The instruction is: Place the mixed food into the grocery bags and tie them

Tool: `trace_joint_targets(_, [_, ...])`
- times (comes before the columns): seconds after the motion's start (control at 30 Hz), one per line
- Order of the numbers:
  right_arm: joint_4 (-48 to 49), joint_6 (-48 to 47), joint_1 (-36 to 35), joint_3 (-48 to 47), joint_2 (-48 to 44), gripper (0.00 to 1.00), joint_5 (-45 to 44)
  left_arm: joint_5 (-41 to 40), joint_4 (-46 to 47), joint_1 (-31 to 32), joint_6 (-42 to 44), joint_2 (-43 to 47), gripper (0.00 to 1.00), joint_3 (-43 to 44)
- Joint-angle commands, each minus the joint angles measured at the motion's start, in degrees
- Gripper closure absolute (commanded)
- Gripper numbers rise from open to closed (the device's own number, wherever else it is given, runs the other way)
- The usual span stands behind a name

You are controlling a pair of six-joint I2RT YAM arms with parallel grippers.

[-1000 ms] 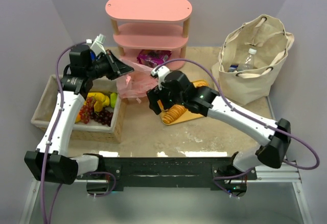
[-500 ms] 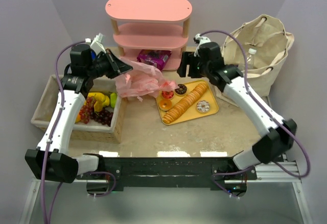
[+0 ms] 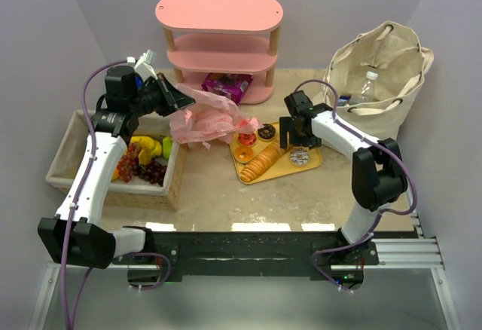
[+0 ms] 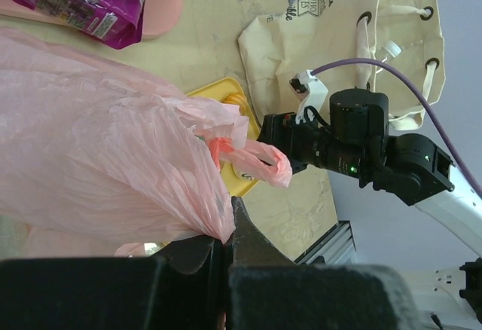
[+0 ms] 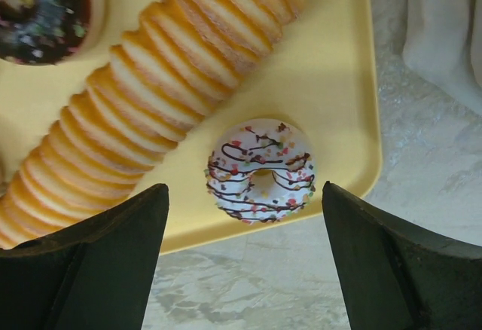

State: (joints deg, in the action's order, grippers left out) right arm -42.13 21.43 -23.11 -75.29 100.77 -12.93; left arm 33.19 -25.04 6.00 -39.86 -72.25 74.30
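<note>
The white sprinkled doughnut (image 5: 261, 172) already lies between my open fingers, clear of the sliced loaf, so my right gripper will next lower around its sides and close.
The crinkly pink plastic grocery bag (image 3: 205, 119) hangs over the table's left centre, and my left gripper (image 3: 184, 102) is shut on its edge. In the left wrist view the bag (image 4: 105, 142) bunches right at the closed left gripper (image 4: 226, 233). My right gripper (image 3: 298, 143) hovers open over the yellow tray (image 3: 317, 166). In the right wrist view the right gripper (image 5: 245, 188) straddles a white sprinkled doughnut (image 5: 261, 172) without touching it. The beige canvas bag (image 3: 380, 81) stands at the back right, with a clear water bottle (image 3: 364, 89) inside.
The tray (image 5: 331, 81) also holds a sliced loaf (image 5: 166, 81), a chocolate doughnut (image 5: 45, 6) and an orange doughnut (image 3: 244, 151). A woven basket (image 3: 68, 157) with fruit (image 3: 147, 160) sits at the left. A purple packet (image 3: 226, 84) lies on the pink shelf (image 3: 218, 25).
My right arm swung from the tray's left side across and down over the tray's right end. The left arm kept still, holding the pink bag.
</note>
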Motion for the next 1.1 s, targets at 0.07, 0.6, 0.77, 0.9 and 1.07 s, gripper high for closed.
trace_joint_targets(0.07, [3.46,-1.92,1.31,2.16,2.58,0.12,-2.62,-0.41,2.10,-0.46,1.10,0.35,1.00,-0.12])
trace_joint_targets(0.6, [5.13,-6.05,2.28,2.33,4.09,0.56,-2.54,-0.49,2.45,-0.46,0.83,-0.26,1.00,0.32])
trace_joint_targets(0.77, [1.62,-6.93,2.20,2.87,-1.18,0.71,-0.88,-0.06,3.42,-0.46,0.04,-0.79,1.00,0.23])
trace_joint_targets(0.9, [0.82,-7.72,1.93,-0.64,-8.29,0.73,6.91,0.56,3.94,-0.46,-0.66,-1.23,1.00,0.40])
trace_joint_targets(1.07, [8.36,-4.92,-0.08,-11.53,-13.59,0.74,18.28,3.63,5.43,-0.55,-4.08,-2.11,1.00,0.58])
